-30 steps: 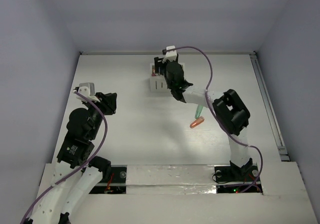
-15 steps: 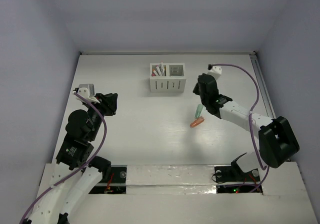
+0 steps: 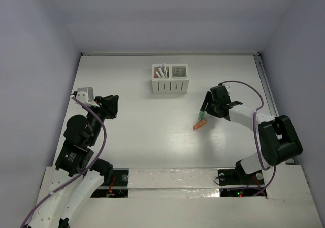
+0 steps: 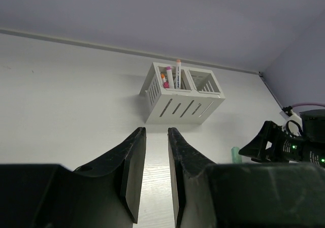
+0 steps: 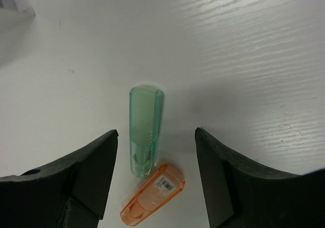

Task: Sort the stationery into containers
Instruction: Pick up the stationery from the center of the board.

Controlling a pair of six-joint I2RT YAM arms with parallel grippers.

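Observation:
The right gripper moves down and to the left in the top view next, onto the mint-green piece's far end below it, clear of the orange piece (image 3: 200,125).
The white two-compartment container (image 3: 170,85) stands at the back middle, with several pens (image 3: 161,71) upright in its left compartment; the left wrist view shows the container (image 4: 183,98) and the pens (image 4: 170,77) too. The mint-green piece (image 3: 203,114) and the orange piece (image 3: 200,125) lie on the table, end to end. My right gripper (image 3: 205,107) is open and just above them. In the right wrist view the mint-green piece (image 5: 146,131) lies between its fingers, with the orange piece (image 5: 152,195) below it. My left gripper (image 3: 111,106) hangs at the left, empty, jaws a narrow gap apart.
A metal rail (image 3: 271,103) runs along the table's right edge. Grey walls close in the table on three sides. The right compartment of the container (image 4: 205,82) shows nothing inside. My right arm (image 4: 294,141) appears at the right of the left wrist view.
My right gripper has left the container and swung to the front and to the right, coming down over the mint-green and orange pieces. The left arm has barely moved.

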